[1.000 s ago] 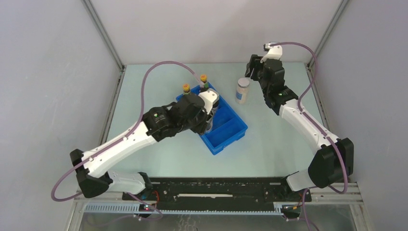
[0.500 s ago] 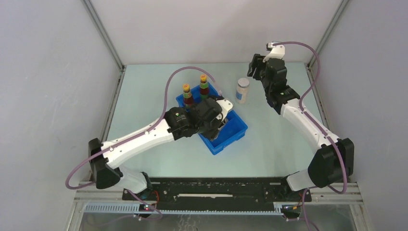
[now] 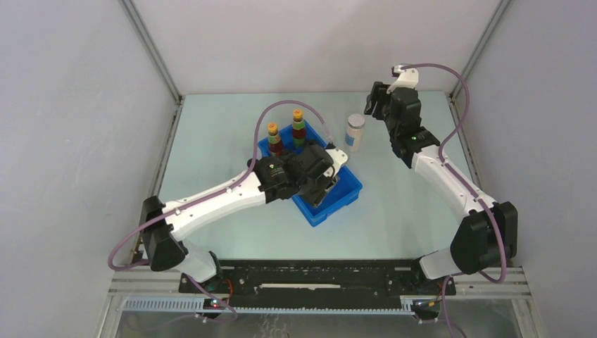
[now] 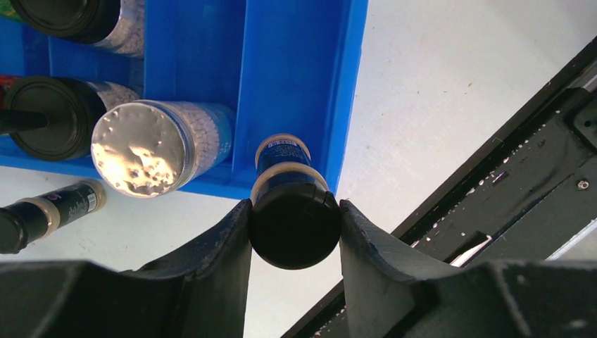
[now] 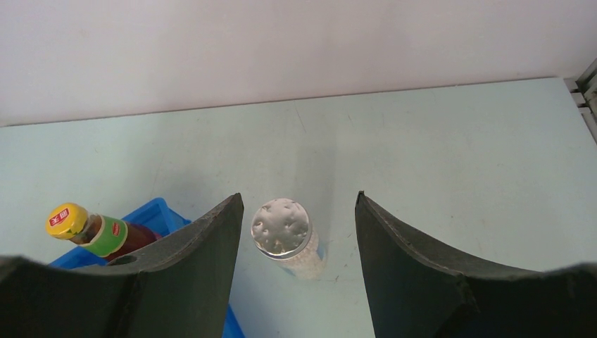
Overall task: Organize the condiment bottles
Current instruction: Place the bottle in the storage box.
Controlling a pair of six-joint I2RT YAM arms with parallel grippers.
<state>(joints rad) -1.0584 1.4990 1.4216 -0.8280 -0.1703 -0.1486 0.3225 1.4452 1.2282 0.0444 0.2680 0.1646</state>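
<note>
Next, my left gripper moves down into that section's near corner (image 3: 315, 210) (image 4: 318, 156) and releases the jar, as the tray's end section by the black bar stands empty beneath it.
My left gripper (image 4: 294, 205) is shut on the black lid of a short spice jar (image 4: 287, 169) and holds it over the right-hand compartment of the blue tray (image 4: 296, 70). From above, the left gripper (image 3: 326, 184) hangs over the tray's near right part. Two tall dark-red bottles (image 3: 274, 140) (image 3: 298, 129) stand at the tray's far end. A pale jar with a silvery top (image 4: 141, 148) and two black-lidded jars (image 4: 53, 116) (image 4: 67, 10) sit in the tray. My right gripper (image 5: 298, 204) is open above a second pale jar (image 5: 281, 227), which stands alone on the table (image 3: 355, 132).
Another black-lidded jar (image 4: 42, 211) stands on the table just outside the tray's wall. The black rail (image 4: 493, 183) at the table's near edge runs close beside the tray. The back wall lies right behind the right gripper (image 3: 373, 104).
My left arm has swung toward the near right of the tray with the spice jar in its grip. The two dark-red bottles now show fully. The right gripper has shifted slightly to the right.
</note>
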